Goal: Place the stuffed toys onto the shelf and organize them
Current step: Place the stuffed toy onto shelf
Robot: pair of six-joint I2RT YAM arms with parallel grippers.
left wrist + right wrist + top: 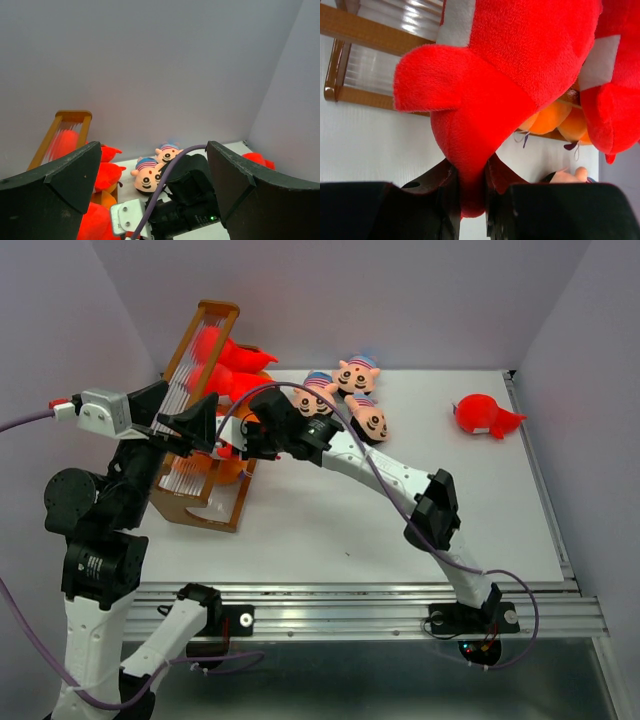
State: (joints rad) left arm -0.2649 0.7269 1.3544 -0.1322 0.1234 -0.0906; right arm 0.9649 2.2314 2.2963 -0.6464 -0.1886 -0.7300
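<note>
My right gripper is about to go left in the top view and let go, because the free space on the shelf level beside the red toys is that way.
The shelf (pixel 200 505) stands at the table's left, tilted. Red toys (pixel 228 355) lie on its upper tiers and orange ones (pixel 222 468) low down. My right gripper (pixel 470 200) is shut on the pointed tail of a red toy (pixel 510 65), held against the shelf frame (pixel 365 37) above the orange toys (pixel 552 117). In the top view the right gripper (pixel 250 435) sits at the shelf's front. My left gripper (pixel 205 425) is open and empty beside it. Three doll heads (pixel 345 392) lie behind. One more red toy (pixel 485 415) lies far right.
In the left wrist view my open fingers (pixel 60 195) frame the right arm's wrist (pixel 192 197), with two doll heads (pixel 147 175) beyond. A purple cable (pixel 375 470) loops over the right arm. Grey walls close the back and sides.
</note>
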